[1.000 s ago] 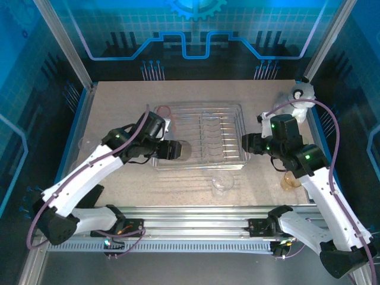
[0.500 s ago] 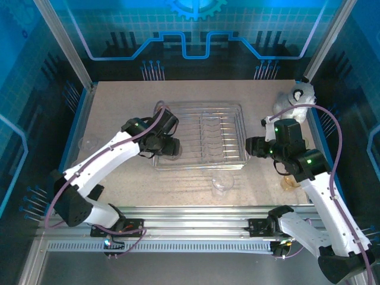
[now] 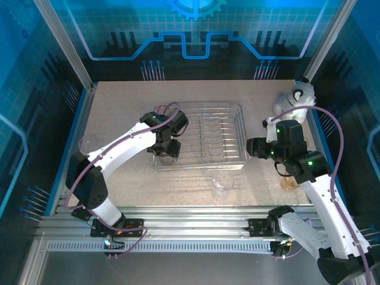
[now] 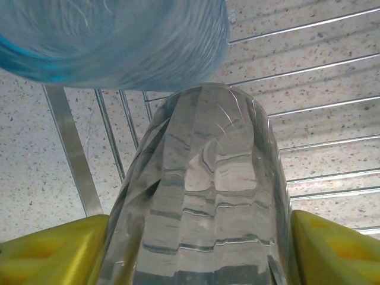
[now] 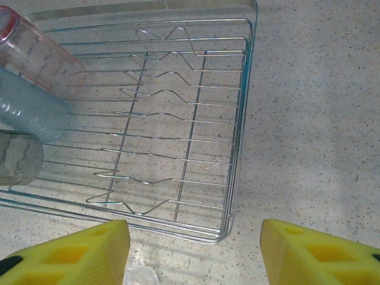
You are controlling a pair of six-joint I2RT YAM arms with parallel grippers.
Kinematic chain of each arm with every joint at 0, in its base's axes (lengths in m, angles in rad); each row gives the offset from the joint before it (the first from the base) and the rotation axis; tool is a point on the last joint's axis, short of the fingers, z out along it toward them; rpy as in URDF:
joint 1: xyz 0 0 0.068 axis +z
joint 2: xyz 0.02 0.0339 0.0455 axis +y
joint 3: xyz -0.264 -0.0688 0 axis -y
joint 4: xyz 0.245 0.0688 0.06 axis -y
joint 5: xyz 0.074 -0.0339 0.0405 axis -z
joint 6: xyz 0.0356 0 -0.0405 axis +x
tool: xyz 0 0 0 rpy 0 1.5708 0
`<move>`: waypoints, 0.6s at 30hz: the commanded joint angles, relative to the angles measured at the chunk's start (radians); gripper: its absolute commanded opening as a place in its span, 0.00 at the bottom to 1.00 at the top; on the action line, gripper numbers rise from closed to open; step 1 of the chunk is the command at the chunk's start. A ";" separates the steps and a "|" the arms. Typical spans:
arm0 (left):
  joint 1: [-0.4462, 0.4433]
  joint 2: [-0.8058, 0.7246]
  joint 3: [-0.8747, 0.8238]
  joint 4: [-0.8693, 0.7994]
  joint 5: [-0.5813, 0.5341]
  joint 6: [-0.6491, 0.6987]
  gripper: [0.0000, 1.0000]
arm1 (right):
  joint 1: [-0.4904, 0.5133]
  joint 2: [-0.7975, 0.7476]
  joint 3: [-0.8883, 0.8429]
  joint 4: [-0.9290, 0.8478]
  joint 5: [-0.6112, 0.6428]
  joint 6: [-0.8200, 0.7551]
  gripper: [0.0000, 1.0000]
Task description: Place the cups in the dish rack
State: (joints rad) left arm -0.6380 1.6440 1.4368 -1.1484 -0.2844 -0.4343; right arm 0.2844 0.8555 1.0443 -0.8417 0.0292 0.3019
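The grey cup (image 4: 202, 196) comes down with my left gripper onto the rack's wires beside the blue cup next for release, since this spot is free there.
A smoky grey cup (image 4: 202, 196) stands between the yellow fingers of my left gripper (image 4: 199, 243), which is shut on it, low over the left near part of the dish rack (image 3: 205, 105). From above, that gripper (image 3: 168, 148) sits at the rack's left side. Next to the grey cup in the rack lie a blue cup (image 4: 113, 41) and a red-pink cup (image 5: 35, 53). My right gripper (image 5: 196, 255) hangs open over the rack's near right corner (image 5: 237, 119), holding nothing. A clear cup (image 3: 222, 183) stands on the table in front of the rack.
An amber cup (image 3: 291, 181) stands by the right arm, partly hidden. Another clear cup (image 3: 86, 142) sits at the table's left edge. A white plush toy (image 3: 297, 98) lies at the back right. The rack's wire prongs (image 5: 160, 95) rise along its middle.
The left arm has come down and turned its wrist, carrying the grey cup further into the rack's left side beside the blue cup. The right arm has barely shifted.
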 commanded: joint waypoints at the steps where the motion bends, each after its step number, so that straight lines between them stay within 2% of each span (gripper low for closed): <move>1: -0.005 0.039 0.040 -0.060 -0.048 0.028 0.11 | -0.016 -0.004 -0.013 0.011 -0.019 -0.001 0.60; 12: 0.008 0.110 0.031 -0.079 -0.052 0.058 0.42 | -0.023 -0.016 -0.039 0.029 -0.011 -0.011 0.60; 14: 0.016 0.106 0.029 -0.077 -0.051 0.061 0.54 | -0.024 -0.016 -0.041 0.028 -0.010 -0.013 0.60; 16: 0.021 0.100 0.024 -0.075 -0.054 0.064 0.72 | -0.024 -0.018 -0.040 0.028 -0.001 -0.016 0.60; 18: 0.030 0.097 0.021 -0.073 -0.053 0.065 0.80 | -0.025 -0.022 -0.044 0.035 0.003 -0.021 0.61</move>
State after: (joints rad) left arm -0.6285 1.7451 1.4521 -1.1805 -0.3027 -0.3817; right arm 0.2737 0.8513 1.0111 -0.8284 0.0227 0.3000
